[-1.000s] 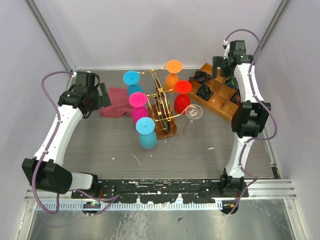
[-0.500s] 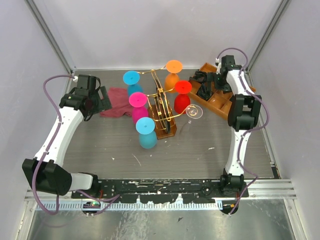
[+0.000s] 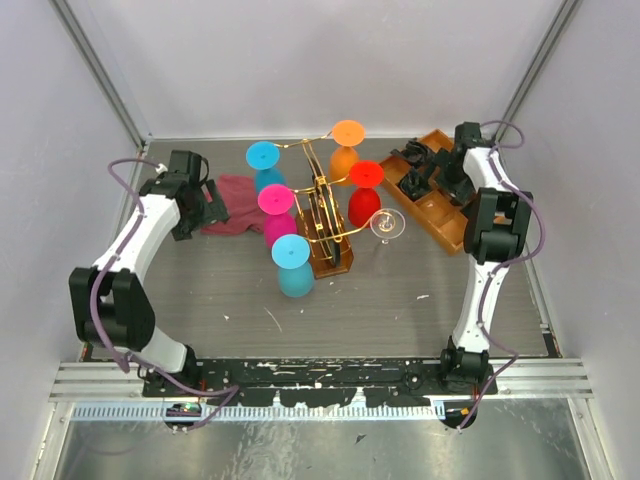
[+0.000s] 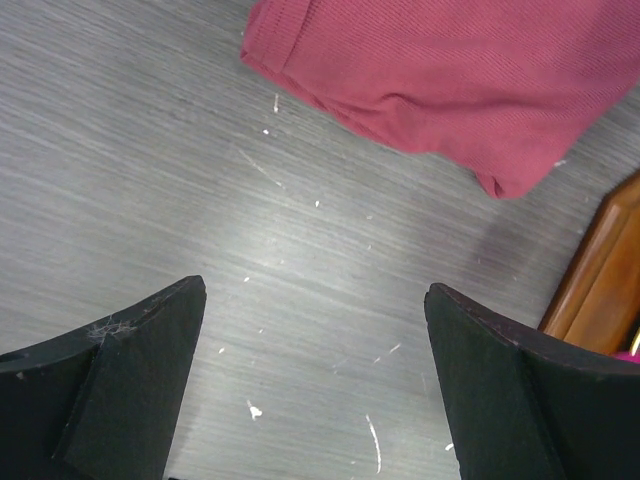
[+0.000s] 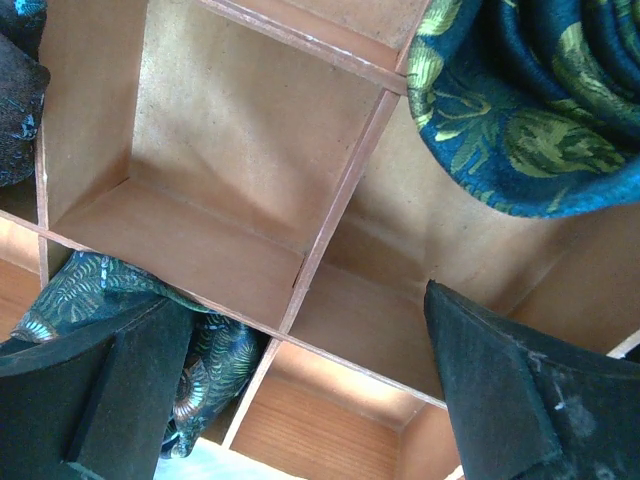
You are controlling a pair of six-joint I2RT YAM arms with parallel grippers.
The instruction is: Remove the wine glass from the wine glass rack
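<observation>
The right gripper rises, tilts level and moves to the left in the top view onto the orange glass's foot rim [image 3: 360,132] next, since the glass's tray side is free.
The gold wire wine glass rack [image 3: 322,205] stands mid-table on its brown wooden base [image 3: 331,256]. Coloured glasses hang on its arms: blue [image 3: 262,156], orange [image 3: 347,134], red [image 3: 366,176], magenta [image 3: 275,201] and light blue [image 3: 291,254]. A clear wine glass [image 3: 388,225] hangs at the right arm's end. My left gripper [image 3: 208,203] is open and empty, low over the table left of the rack [image 4: 312,290]. The rack's base shows at the right edge of the left wrist view [image 4: 605,270]. My right gripper [image 3: 445,178] is open and empty over the tray [image 5: 305,300].
A dark red cloth [image 3: 235,205] lies between my left gripper and the rack, and it fills the top of the left wrist view [image 4: 450,70]. The orange-brown compartmented tray [image 3: 452,228] at back right holds dark patterned cloths [image 5: 520,110]. Enclosure walls stand on three sides.
My right gripper came down from the back right corner to sit over the tray. My left arm folded its elbow inward, with its gripper still beside the red cloth.
</observation>
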